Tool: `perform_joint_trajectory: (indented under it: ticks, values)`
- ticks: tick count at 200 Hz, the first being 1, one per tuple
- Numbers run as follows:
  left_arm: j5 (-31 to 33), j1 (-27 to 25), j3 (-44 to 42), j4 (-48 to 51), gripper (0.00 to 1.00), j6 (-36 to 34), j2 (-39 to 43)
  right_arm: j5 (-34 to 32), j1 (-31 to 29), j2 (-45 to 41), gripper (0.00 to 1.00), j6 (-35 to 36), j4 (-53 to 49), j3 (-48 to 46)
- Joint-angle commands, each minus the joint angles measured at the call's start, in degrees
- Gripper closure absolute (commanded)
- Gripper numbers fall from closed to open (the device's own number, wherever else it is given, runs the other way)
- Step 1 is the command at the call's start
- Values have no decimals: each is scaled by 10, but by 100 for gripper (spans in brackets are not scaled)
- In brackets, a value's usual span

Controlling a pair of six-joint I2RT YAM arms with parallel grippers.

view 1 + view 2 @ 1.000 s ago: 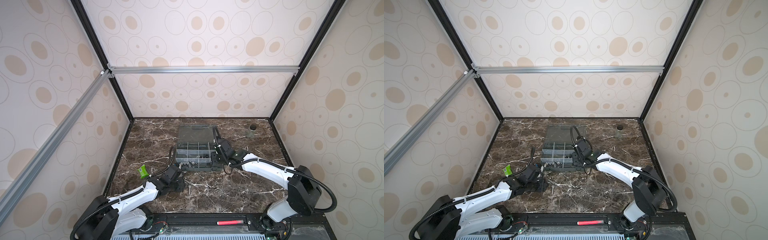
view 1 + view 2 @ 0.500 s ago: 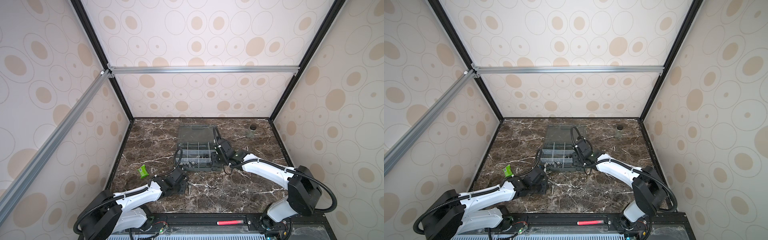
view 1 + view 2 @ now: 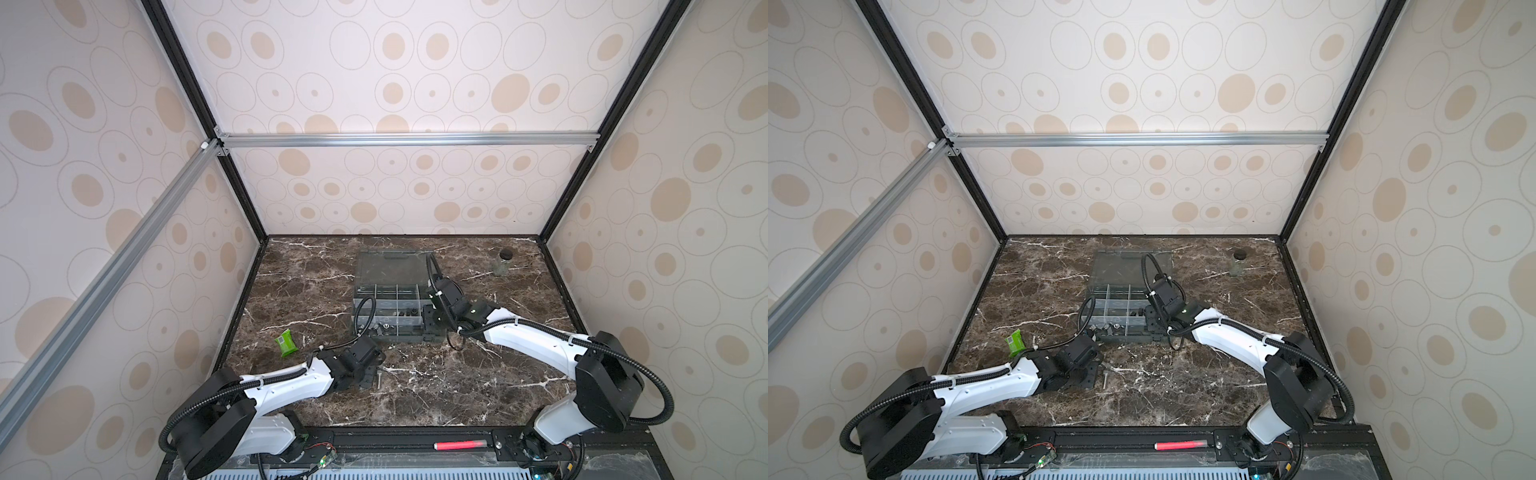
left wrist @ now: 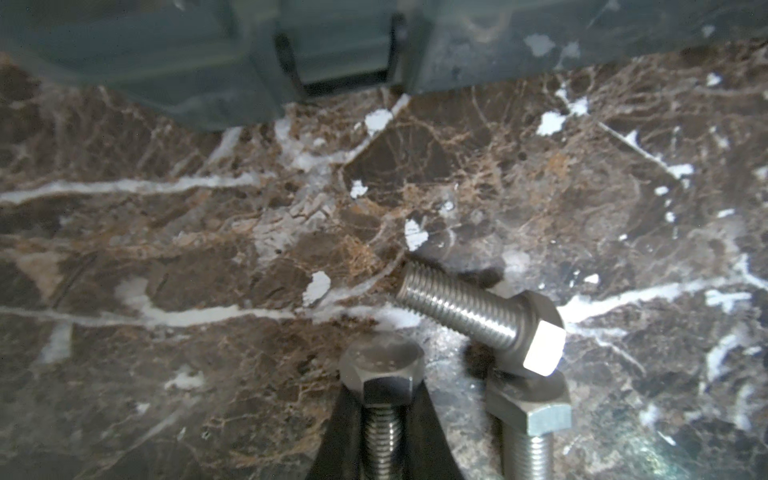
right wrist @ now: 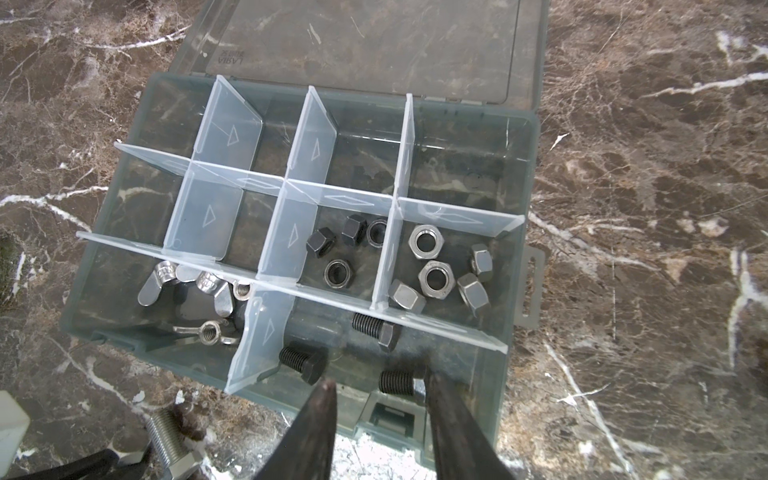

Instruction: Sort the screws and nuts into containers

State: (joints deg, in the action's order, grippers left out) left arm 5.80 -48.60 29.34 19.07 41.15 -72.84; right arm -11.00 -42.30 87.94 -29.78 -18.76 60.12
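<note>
The organizer's middle-row section beside the dark nuts is still empty, so my left gripper will next go up and outward over it to release the silver screw.
My left gripper (image 4: 382, 399) is low over the marble in front of the organizer, shut on the threaded shaft of a silver screw (image 4: 382, 374), whose hex head pokes out past the fingertips. Two more silver screws (image 4: 469, 311) (image 4: 528, 419) lie beside it, one leaning on the other. In both top views this gripper (image 3: 371, 378) (image 3: 1090, 376) sits near the table's front. The containers are the compartments of the grey organizer box (image 5: 525, 174). They hold silver hex nuts (image 5: 432, 278), dark nuts (image 5: 338, 272), wing nuts (image 5: 208, 286) and dark screws (image 5: 303, 363). My right gripper (image 5: 378, 380) hovers open over the box's front edge, empty.
The box's clear lid (image 3: 390, 266) lies flat open behind it. A small glass jar with a black lid (image 3: 501, 264) stands at the back right. A green packet (image 3: 286, 342) lies on the left of the marble. Patterned walls close in three sides.
The left arm has swung right and down to the loose screws, and its jaws have closed round one screw's shaft. The right arm has not moved.
</note>
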Motion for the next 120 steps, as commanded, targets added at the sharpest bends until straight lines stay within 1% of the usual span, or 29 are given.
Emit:
perform_joint_trajectory:
  ticks: [1, 27, 68, 82, 98, 120]
  values:
    - [10, -5, 3, 40, 94, 1, -10, -8, 3, -16, 60, -7, -4, -8]
    - [22, -5, 35, 60, 95, -12, 12, -9, 4, -19, 60, -3, -8, -5]
    - [54, 5, 141, 84, 94, -62, 39, -17, 5, -29, 59, 2, -15, -5]
    - [60, 20, 170, 74, 94, -84, 32, -19, 5, -34, 59, 1, -14, -8]
    - [57, 47, 195, 40, 93, -109, 14, -21, 5, -40, 59, -2, -8, -15]
    - [36, 82, 239, -19, 93, -140, -41, -18, 5, -46, 59, -6, -4, -21]
